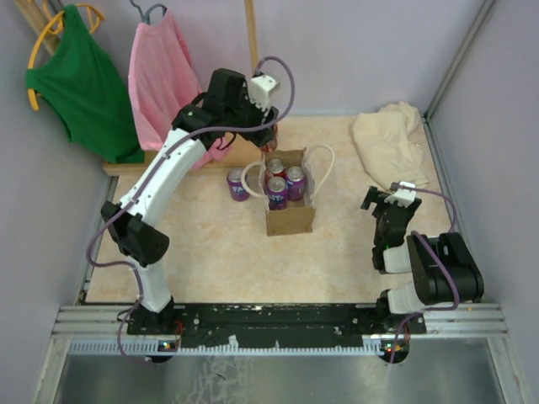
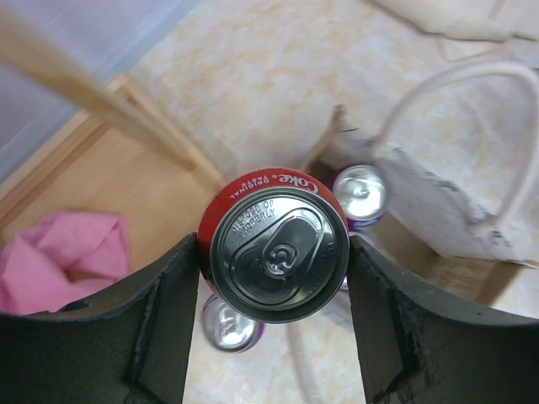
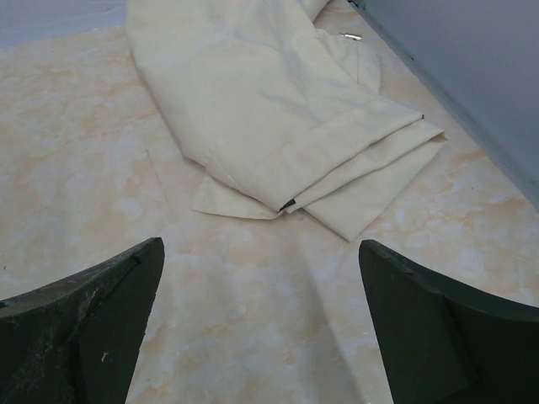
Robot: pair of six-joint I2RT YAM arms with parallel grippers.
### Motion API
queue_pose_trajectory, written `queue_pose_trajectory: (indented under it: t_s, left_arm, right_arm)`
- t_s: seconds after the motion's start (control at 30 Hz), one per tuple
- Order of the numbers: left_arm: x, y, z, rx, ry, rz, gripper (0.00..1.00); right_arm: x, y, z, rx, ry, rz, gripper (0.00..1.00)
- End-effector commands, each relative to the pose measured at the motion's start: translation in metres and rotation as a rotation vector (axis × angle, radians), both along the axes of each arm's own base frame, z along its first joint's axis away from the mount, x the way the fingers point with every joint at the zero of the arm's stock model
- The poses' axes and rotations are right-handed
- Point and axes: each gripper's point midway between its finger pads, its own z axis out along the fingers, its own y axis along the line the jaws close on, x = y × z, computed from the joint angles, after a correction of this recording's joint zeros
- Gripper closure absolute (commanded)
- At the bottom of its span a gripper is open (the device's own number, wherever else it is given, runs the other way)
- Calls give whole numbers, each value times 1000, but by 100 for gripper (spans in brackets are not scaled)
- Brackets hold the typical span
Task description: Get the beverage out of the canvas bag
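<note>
The Coke in my left gripper should next swing across to the left in the top view, go down onto bare tabletop [image 1: 209, 194] beside the lone purple can and be released.
The tan canvas bag [image 1: 290, 217] stands open mid-table with white rope handles [image 1: 322, 164]. My left gripper [image 1: 268, 139] hangs over the bag's far rim, shut on a red Coke can [image 2: 280, 252], which is held upright well above the other cans; it also shows in the top view [image 1: 274, 166]. Two purple cans [image 1: 295, 180] stand inside the bag; one shows in the left wrist view [image 2: 360, 194]. Another purple can [image 1: 237, 185] stands on the table left of the bag, also in the left wrist view [image 2: 229, 324]. My right gripper [image 1: 383, 202] is open and empty, well right of the bag.
A cream cloth heap [image 1: 392, 143] lies at the back right, just ahead of my right gripper [image 3: 261, 337] in its wrist view [image 3: 278, 109]. Green [image 1: 80, 84] and pink [image 1: 164, 76] garments hang at the back left over a wooden rail [image 1: 126, 167]. Walls enclose the sides.
</note>
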Motion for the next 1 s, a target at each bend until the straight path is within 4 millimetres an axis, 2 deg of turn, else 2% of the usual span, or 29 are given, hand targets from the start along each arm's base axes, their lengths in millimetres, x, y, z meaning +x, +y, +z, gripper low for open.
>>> queue_pose_trajectory:
  t_s: [0.0, 0.13, 0.23, 0.37, 0.5, 0.63, 0.77, 0.97]
  left_arm:
    - [24, 47, 61, -118, -149, 123, 100]
    - [35, 87, 73, -146, -184, 231, 100]
    - [35, 112, 71, -132, -197, 299, 100]
    - [28, 128, 58, -111, -172, 331, 100]
    - [17, 135, 35, -95, -129, 361, 100]
    - [1, 145, -9, -81, -55, 410, 100]
    - [-16, 164, -50, -55, -5, 498, 100]
    - [-35, 176, -82, -71, 32, 542, 100]
  right_arm:
    - [4, -1, 12, -12, -44, -5, 1]
    - [4, -1, 12, -13, -42, -4, 1]
    - [5, 1, 12, -18, -42, -2, 1]
    - [5, 1, 12, -22, -39, -3, 1]
    - [5, 1, 12, -24, -39, -5, 1]
    - [5, 1, 12, -24, -39, -4, 1]
    - [5, 1, 12, -25, -38, -3, 1]
    - [5, 1, 12, -25, -38, -6, 1]
